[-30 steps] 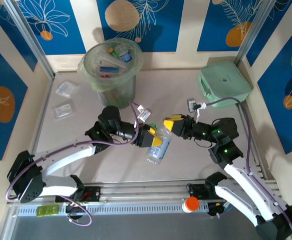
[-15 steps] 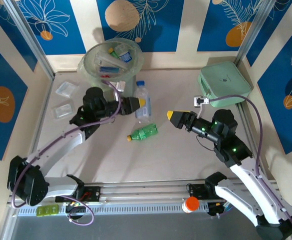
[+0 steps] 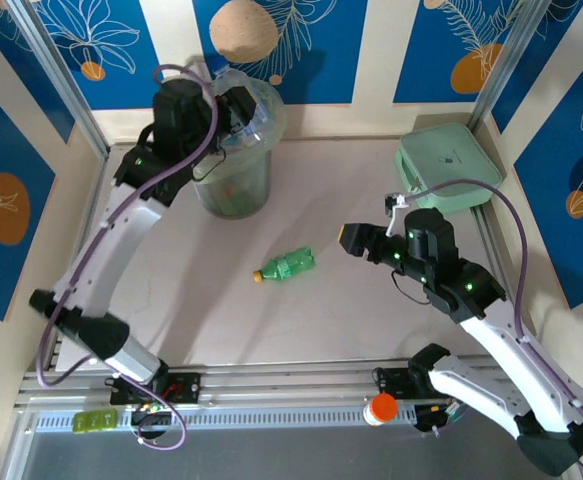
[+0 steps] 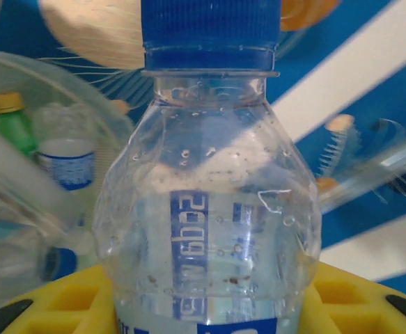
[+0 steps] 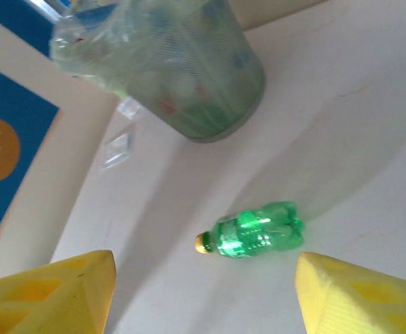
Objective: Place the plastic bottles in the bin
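The bin's opening (image 3: 251, 138) (image 4: 49, 184) is below, so my left gripper needs to turn and move down there next. Then it should release the bottle, whose cap sticks out over the bin's rim.
A clear plastic bottle (image 4: 209, 209) with a blue cap and blue label stands upright between the yellow fingers (image 4: 42, 306) of my left gripper (image 4: 206, 299), which is shut on it. In the top view my left gripper (image 3: 239, 105) hangs over the rim of the pale-green bin (image 3: 233, 180) at the back left. Several bottles lie inside the bin (image 4: 21, 139). A green bottle (image 3: 286, 265) with a yellow cap lies on its side mid-table. My right gripper (image 3: 354, 238) stands open to its right, above the table. The green bottle (image 5: 258, 229) shows beyond its spread fingers (image 5: 63, 292).
A mint-green case (image 3: 449, 165) sits at the back right. A clear flat packet (image 5: 119, 147) lies left of the bin (image 5: 189, 69). An orange-capped item (image 3: 381, 408) rests on the front rail. Blue patterned walls close in the back and sides.
My left arm has carried the clear bottle from mid-table up over the bin. My right gripper has opened and drawn back to the right. The green bottle now lies uncovered on the table.
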